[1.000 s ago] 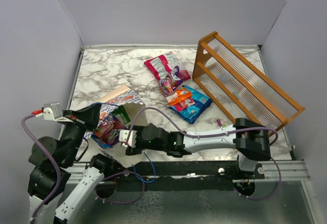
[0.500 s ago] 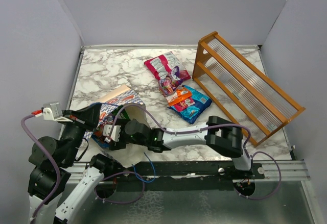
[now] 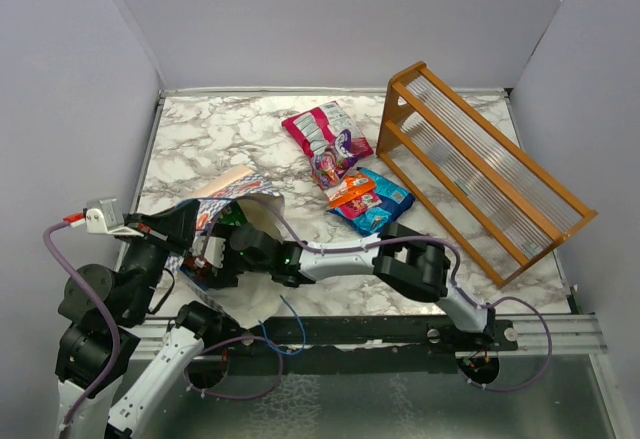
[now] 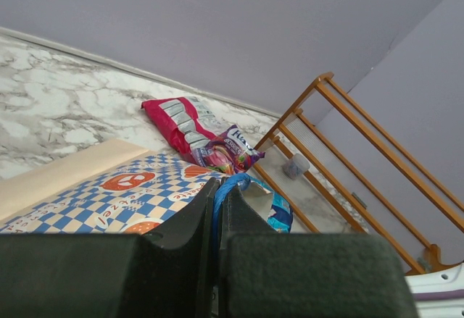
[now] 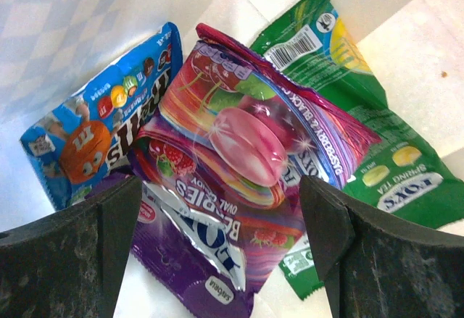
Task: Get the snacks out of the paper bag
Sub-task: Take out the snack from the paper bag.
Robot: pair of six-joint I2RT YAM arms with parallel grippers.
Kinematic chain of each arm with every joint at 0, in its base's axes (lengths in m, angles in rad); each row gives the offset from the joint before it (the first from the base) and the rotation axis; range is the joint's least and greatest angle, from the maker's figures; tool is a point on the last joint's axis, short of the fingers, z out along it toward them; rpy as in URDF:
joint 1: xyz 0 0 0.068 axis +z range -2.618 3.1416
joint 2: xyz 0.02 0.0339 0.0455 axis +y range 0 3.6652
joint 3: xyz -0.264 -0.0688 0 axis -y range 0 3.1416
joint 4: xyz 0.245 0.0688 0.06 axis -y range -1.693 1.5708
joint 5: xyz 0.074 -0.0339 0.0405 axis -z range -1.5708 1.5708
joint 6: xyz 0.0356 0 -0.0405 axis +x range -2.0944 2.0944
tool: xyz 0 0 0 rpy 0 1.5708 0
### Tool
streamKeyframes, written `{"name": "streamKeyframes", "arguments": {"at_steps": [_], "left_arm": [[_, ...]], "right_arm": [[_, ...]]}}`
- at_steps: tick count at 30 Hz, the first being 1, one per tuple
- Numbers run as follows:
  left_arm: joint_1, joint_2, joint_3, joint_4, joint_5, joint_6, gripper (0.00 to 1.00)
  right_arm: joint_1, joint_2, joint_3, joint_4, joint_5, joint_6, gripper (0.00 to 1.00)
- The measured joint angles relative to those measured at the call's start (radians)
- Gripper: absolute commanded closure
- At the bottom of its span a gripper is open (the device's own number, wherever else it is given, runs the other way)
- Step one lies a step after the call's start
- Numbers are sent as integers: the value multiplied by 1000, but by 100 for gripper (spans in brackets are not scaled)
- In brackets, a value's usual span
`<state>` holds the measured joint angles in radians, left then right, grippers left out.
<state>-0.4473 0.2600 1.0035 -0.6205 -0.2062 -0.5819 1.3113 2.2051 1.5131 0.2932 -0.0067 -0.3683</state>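
Observation:
The right gripper first pushes slightly deeper next, to reach the purple packet (image 5: 225, 180) at its crinkled middle.
The blue-and-white checkered paper bag (image 3: 228, 191) lies on its side at the front left. My left gripper (image 3: 192, 222) is shut on the bag's blue handle (image 4: 233, 185) and holds the mouth up. My right gripper (image 3: 214, 255) is inside the bag, open. In the right wrist view its fingers (image 5: 330, 224) stand on either side of a purple packet (image 5: 225, 180), which lies over a blue packet (image 5: 101, 130) and a green packet (image 5: 366, 122). Outside the bag lie a pink-and-white packet (image 3: 316, 127), a purple one (image 3: 335, 162), an orange one (image 3: 350, 189) and a blue one (image 3: 380, 207).
An orange wooden slatted rack (image 3: 480, 169) lies tilted at the right, and shows in the left wrist view (image 4: 348, 144). Grey walls close in the marble table (image 3: 200, 139) on three sides. My right arm (image 3: 410, 259) stretches across the front of the table.
My right gripper has moved left from the bag's mouth deep into the bag, the arm folding at the elbow. My left gripper has kept its hold on the bag.

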Motion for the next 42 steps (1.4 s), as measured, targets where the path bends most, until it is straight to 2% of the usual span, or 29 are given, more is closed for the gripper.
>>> {"name": "streamKeyframes", "arguments": {"at_steps": [8,12,17,23,27,33,42], "left_arm": [[0,5,0,0,0,-7,100],[0,5,0,-1,0,-12,100],[0,8,0,-2,0,-13,100],[0,10,1,-22,0,-13,100],[0,10,1,-41,-1,-13,100],[0,10,2,-55,-11,-13,100],[0,-19,-14,-61,-46,-13,100]], "right_arm": [[-17,99,121,-35,-10,23,10],[-34,153,183,-58,-10,42,19],[-47,208,255,-64,-9,68,37],[-61,232,286,-63,-2,114,79],[-75,232,286,-62,-3,145,97],[-84,215,272,-71,-3,151,99],[-85,3,35,-109,-3,182,99]]}}
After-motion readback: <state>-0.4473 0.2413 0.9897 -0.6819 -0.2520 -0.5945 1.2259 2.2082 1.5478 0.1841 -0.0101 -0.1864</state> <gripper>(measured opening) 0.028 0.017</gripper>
